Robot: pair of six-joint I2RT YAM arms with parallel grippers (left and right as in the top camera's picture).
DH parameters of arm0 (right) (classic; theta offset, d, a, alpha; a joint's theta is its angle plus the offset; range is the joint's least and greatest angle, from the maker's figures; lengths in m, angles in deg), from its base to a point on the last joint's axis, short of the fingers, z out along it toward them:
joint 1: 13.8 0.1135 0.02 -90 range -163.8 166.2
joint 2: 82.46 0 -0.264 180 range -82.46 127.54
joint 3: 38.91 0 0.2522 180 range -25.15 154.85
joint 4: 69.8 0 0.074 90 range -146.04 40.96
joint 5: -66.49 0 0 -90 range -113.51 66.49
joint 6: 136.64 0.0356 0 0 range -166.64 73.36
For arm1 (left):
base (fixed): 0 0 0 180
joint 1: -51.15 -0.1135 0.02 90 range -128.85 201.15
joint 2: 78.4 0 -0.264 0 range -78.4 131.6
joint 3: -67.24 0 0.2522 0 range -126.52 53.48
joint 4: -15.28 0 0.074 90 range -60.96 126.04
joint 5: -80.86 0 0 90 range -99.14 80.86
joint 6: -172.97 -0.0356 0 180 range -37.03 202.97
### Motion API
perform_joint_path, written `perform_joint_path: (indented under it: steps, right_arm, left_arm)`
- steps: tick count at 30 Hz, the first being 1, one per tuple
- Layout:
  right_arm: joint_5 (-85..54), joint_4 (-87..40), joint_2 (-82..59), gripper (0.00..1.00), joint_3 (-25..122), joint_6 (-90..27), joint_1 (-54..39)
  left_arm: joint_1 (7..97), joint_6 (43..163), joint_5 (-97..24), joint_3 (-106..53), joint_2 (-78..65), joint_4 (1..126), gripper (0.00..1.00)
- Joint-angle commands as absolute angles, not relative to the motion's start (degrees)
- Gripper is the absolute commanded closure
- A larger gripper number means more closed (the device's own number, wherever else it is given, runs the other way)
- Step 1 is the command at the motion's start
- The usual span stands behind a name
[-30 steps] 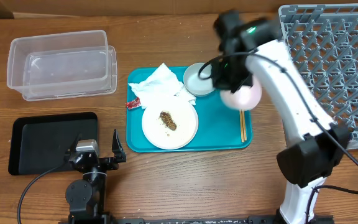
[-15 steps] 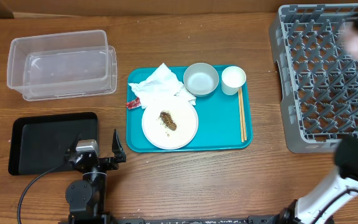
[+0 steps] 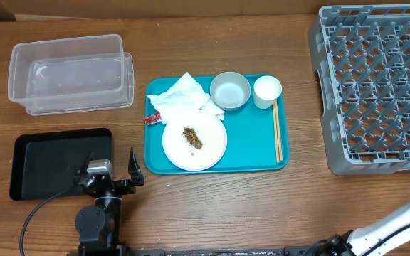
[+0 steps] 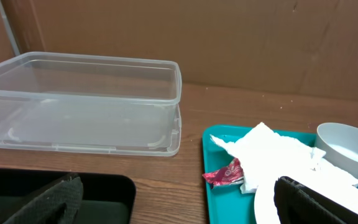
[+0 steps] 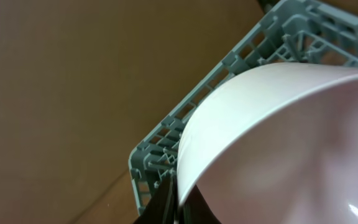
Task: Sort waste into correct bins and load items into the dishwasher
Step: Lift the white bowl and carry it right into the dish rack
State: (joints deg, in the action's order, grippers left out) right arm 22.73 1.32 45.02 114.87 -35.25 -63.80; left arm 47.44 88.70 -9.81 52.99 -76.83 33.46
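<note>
The grey rack's wires are below, and the gaps between their rows take the dish's edge. My right gripper should next lower the white dish [image 5: 291, 143] between those rows and let go of the dish's rim.
In the right wrist view my right gripper [image 5: 178, 208] is shut on the rim of a round white dish [image 5: 291, 143], held beside a corner of the grey dishwasher rack [image 5: 166, 149]; this gripper is outside the overhead view. On the teal tray [image 3: 255, 153] lie crumpled napkins [image 3: 180, 96], a red wrapper [image 3: 152, 118], a plate [image 3: 208, 146] carrying a brown scrap [image 3: 192, 138], a bowl [image 3: 230, 91], a cup [image 3: 267, 90] and chopsticks [image 3: 277, 135]. My left gripper [image 3: 112, 172] [image 4: 185, 208] stands open, between the black tray [image 3: 59, 162] and the teal tray.
The clear tub [image 3: 70, 75] sits at the back left, seen also in the left wrist view as the tub [image 4: 79, 99]. The grey rack [image 3: 376, 85] fills the right side of the table. A brown cardboard wall stands behind the table.
The right arm has swung with the white dish from above the teal tray over to the right, out of the overhead view. The left arm has not moved.
</note>
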Motion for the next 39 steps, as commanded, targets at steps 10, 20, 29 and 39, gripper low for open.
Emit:
perform_joint_path:
  steps: [10, 20, 29, 39]
  right_arm:
    - [36.15, -4.14, 57.33, 0.96, 114.61, -38.15, -67.23]
    - [36.15, 0.17, 62.46, 0.96, 113.67, -38.17, -71.04]
    - [36.10, 8.14, 61.85, 0.92, 112.91, -38.39, -75.25]
    - [25.13, 14.53, 52.28, 0.55, 112.91, -33.69, -79.36]
  left_arm:
    - [47.95, 87.85, -9.83, 53.18, -76.85, 33.51, 0.00]
    - [47.95, 87.83, -9.83, 53.21, -76.85, 33.51, 0.00]
    - [47.95, 87.83, -9.83, 53.21, -76.85, 33.51, 0.00]
    - [47.95, 87.85, -9.83, 53.21, -76.85, 33.51, 0.00]
